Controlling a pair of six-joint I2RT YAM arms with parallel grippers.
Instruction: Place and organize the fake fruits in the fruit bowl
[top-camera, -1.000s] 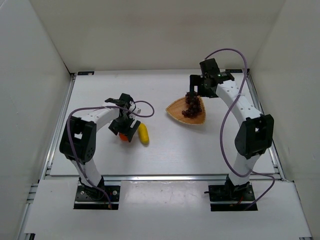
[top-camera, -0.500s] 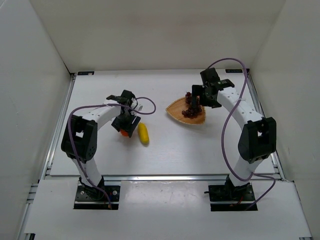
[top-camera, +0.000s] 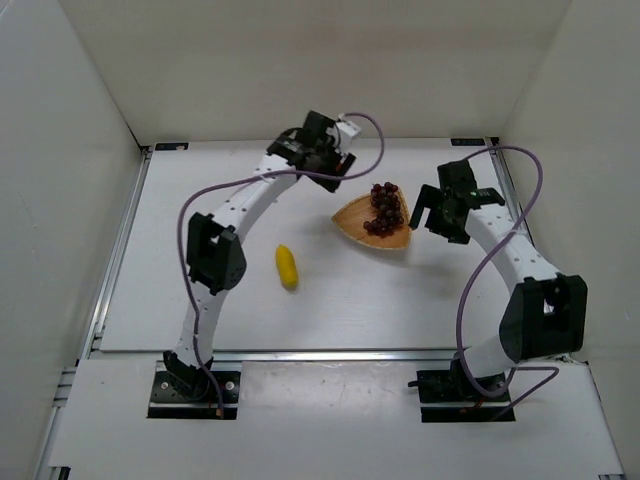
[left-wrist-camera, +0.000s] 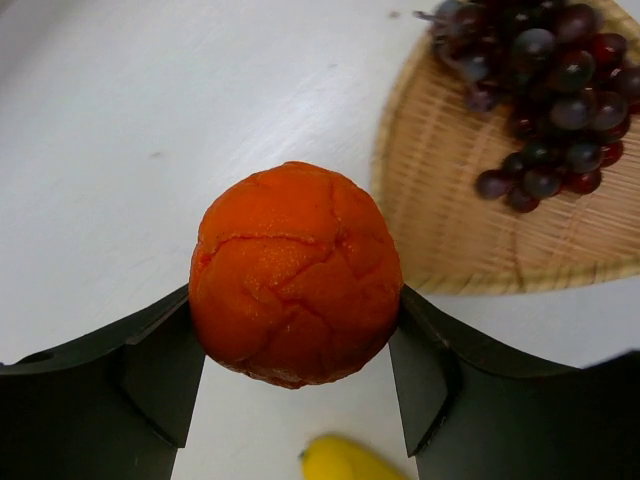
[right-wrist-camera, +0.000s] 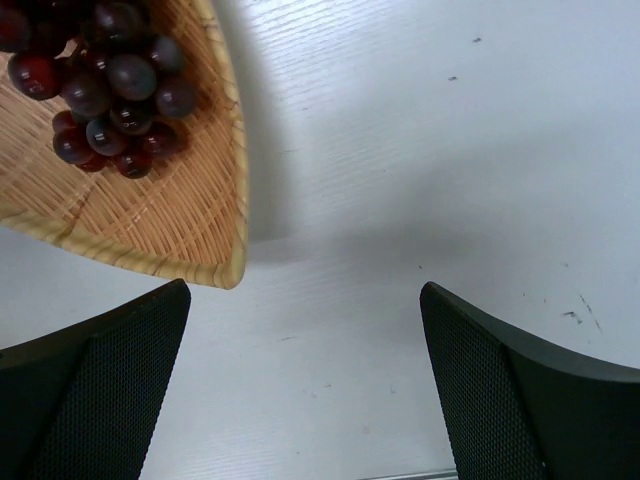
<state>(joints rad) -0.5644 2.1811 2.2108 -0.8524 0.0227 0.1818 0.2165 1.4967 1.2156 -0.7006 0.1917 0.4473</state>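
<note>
Next I need to bring my left gripper back and down to release the orange (left-wrist-camera: 295, 275) in the bowl's empty corner (left-wrist-camera: 432, 238), since that corner lies below it and toward my base.
The round orange (left-wrist-camera: 295, 275) is clamped between the jaws of my left gripper (left-wrist-camera: 295, 300) and held in the air above the table, left of the wicker bowl (left-wrist-camera: 470, 240). In the top view the left gripper (top-camera: 330, 168) is at the back centre and hides the orange. The grape bunch (top-camera: 384, 207) lies in the bowl (top-camera: 352, 222). The yellow banana (top-camera: 287, 267) lies on the table left of the bowl, and its tip shows in the left wrist view (left-wrist-camera: 345, 460). My right gripper (top-camera: 438, 220) is open and empty, just right of the bowl (right-wrist-camera: 150, 235), with the grapes (right-wrist-camera: 105, 80) ahead of it.
White walls close in the table on the left, back and right. A metal rail runs along the table's near edge. Purple cables loop over both arms.
My left arm lifted the orange from beside the banana and swung it back and right toward the bowl. My right gripper moved away from the grapes in the bowl and drew back to the right.
</note>
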